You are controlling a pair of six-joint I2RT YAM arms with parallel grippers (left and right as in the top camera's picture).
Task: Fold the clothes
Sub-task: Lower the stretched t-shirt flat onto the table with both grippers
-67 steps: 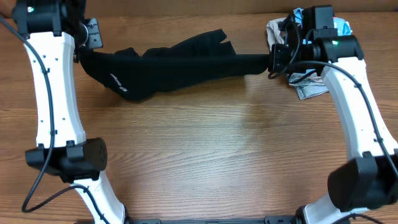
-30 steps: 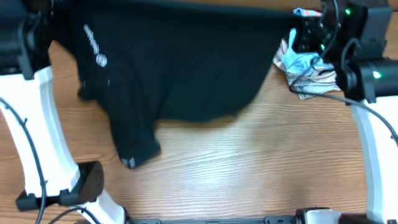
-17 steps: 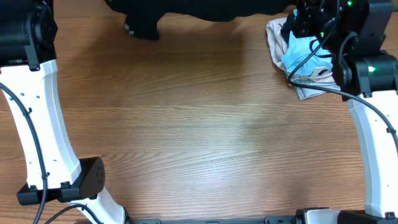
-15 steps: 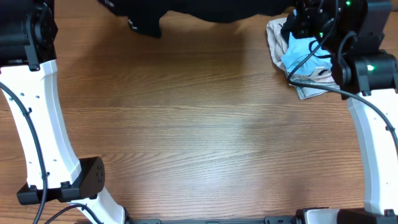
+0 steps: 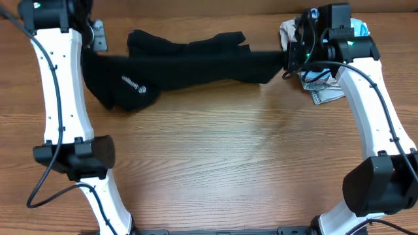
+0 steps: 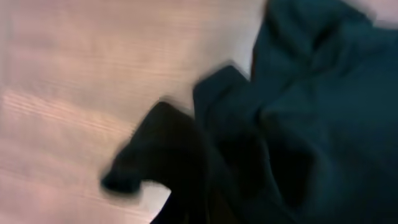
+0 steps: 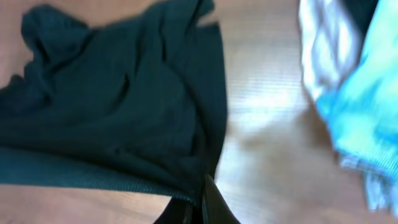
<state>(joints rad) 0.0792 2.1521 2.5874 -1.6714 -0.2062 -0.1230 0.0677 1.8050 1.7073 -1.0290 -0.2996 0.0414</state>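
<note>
My right gripper will next move back and down to the bare wood before the pile and release the garment's end there, as the fabric is bunched.
The clothes (image 5: pixel 189 62), one limp black garment, hang stretched between my two raised grippers over the back of the table, with a small white logo (image 5: pixel 131 84) near the left end. My left gripper (image 5: pixel 89 55) is shut on the left end. The left wrist view is blurred and shows dark fabric (image 6: pixel 298 124) on the right and bare wooden table on the left. My right gripper (image 5: pixel 288 62) is shut on the right end, where its fingers (image 7: pixel 211 205) pinch the fabric's edge (image 7: pixel 124 112) well above the wood.
A pile of other garments sits at the back right behind my right gripper: a light blue shirt (image 7: pixel 367 118) and beige folded pieces (image 5: pixel 321 93). Bare wooden table (image 5: pixel 228 163) stretches toward the front.
The garment was lifted high and spread between both grippers, then swung toward the back. Now both arms have come down and it is still held up between both grippers, being laid out over the back of the table.
</note>
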